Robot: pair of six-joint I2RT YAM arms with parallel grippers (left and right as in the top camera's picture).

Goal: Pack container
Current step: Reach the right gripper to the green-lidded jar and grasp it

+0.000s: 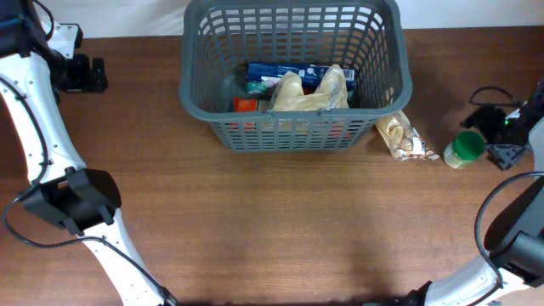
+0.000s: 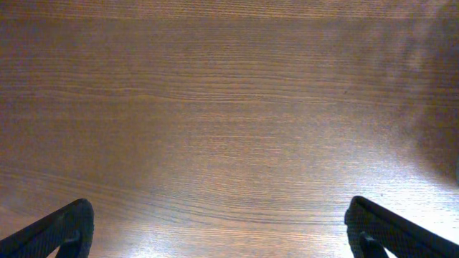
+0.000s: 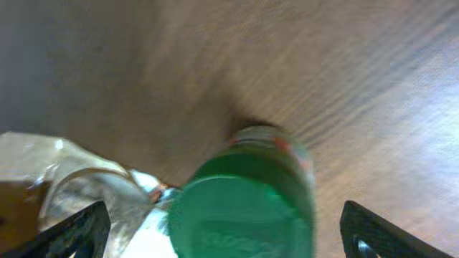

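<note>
The jar's green lid is between my open fingers but below them. My right gripper should move down over the lid next, until the fingers are at the lid's sides.
The dark grey lattice basket point(image 1: 194, 93) stands at the back middle of the table. It holds a blue box point(image 1: 280, 71), a pale bag point(image 1: 308, 92) and a red item point(image 1: 246, 104). A green-lidded jar point(image 1: 464, 150) stands to its right, beside a clear snack bag point(image 1: 402, 136). My right gripper point(image 1: 500, 140) is open just right of the jar. In the right wrist view the jar point(image 3: 247, 204) sits between the open fingers point(image 3: 226, 233), with the snack bag point(image 3: 64, 179) at the left. My left gripper point(image 1: 85, 74) is at the far left back, open over bare wood point(image 2: 222, 229).
The table is brown wood point(image 1: 280, 221). A white wall runs along the back edge. The left arm's links point(image 1: 72, 200) lie over the front left. The right arm's base point(image 1: 365, 303) is at the front right.
</note>
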